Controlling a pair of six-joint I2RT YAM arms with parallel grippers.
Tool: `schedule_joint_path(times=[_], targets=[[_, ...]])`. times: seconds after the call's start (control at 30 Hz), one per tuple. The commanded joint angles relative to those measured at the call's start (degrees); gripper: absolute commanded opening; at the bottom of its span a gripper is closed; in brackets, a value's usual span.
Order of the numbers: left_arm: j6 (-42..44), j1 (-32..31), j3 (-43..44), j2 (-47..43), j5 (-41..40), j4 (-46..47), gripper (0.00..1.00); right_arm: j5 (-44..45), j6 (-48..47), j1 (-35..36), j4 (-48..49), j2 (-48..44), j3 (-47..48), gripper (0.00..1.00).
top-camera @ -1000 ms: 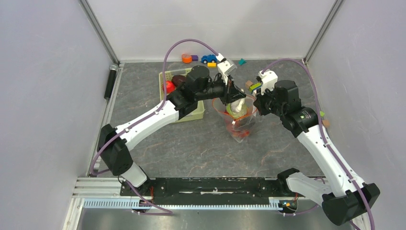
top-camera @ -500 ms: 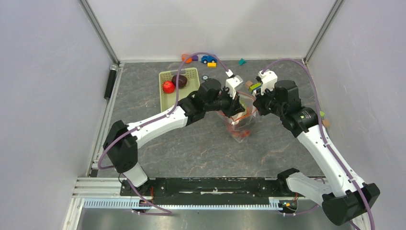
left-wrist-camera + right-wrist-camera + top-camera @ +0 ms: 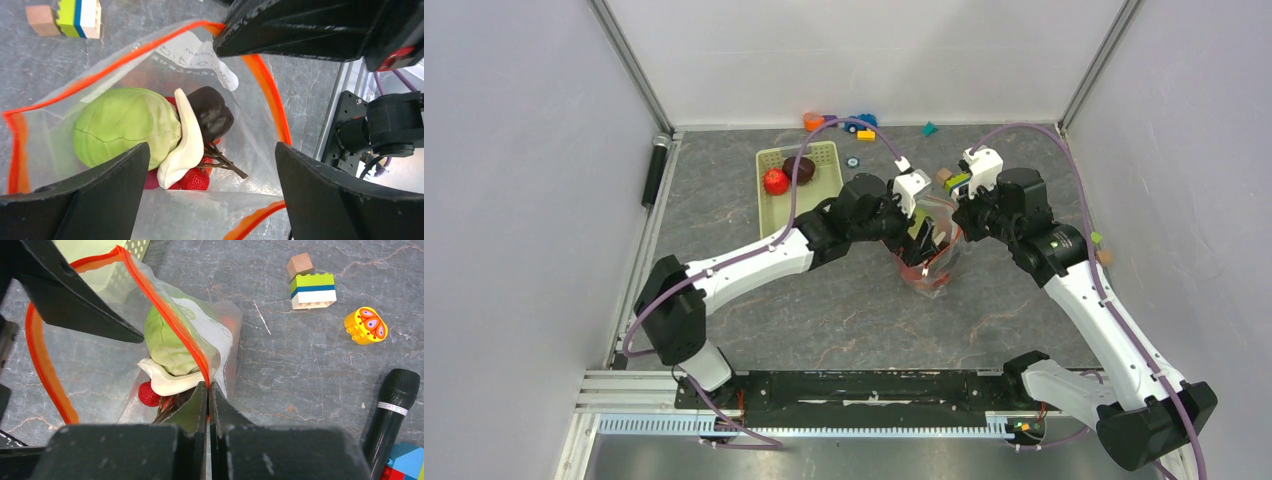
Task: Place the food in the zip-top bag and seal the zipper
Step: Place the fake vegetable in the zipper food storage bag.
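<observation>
The left gripper leaves the bag's opening next, moves to the left in the top view and lowers around the fruit, as the red fruit still lies in the basket.
The clear zip-top bag stands open mid-table, its orange-red zipper ringing the mouth. Inside lie a green cabbage, a white curved piece, a dark purple piece and red strawberries. My left gripper hangs open just over the mouth, holding nothing. My right gripper is shut on the bag's rim and holds that side up. A red fruit and another dark purple piece lie in the green basket.
Toy blocks, a yellow brick and a black microphone-like cylinder lie right of the bag. More toys, including a blue car, sit along the back wall. A black cylinder lies at the left edge.
My left gripper came down from above the bag to its mouth and opened. The white curved piece it carried now lies inside the bag. The right gripper kept its hold on the rim.
</observation>
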Motion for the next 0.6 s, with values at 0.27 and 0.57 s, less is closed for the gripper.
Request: schedule_joint_path(times=[0.27, 0.57], targets=[[0.1, -0.2, 1.3, -11.2, -18.6, -2.9, 1.00, -0.1, -0.6, -0.2, 3.1, -1.5, -0.1, 0.00], [-1.9, 4.4, 3.1, -13.7, -30.8, -9.3, 1.00, -0.9, -0.5, -0.2, 3.3, -1.0, 0.1, 0.00]])
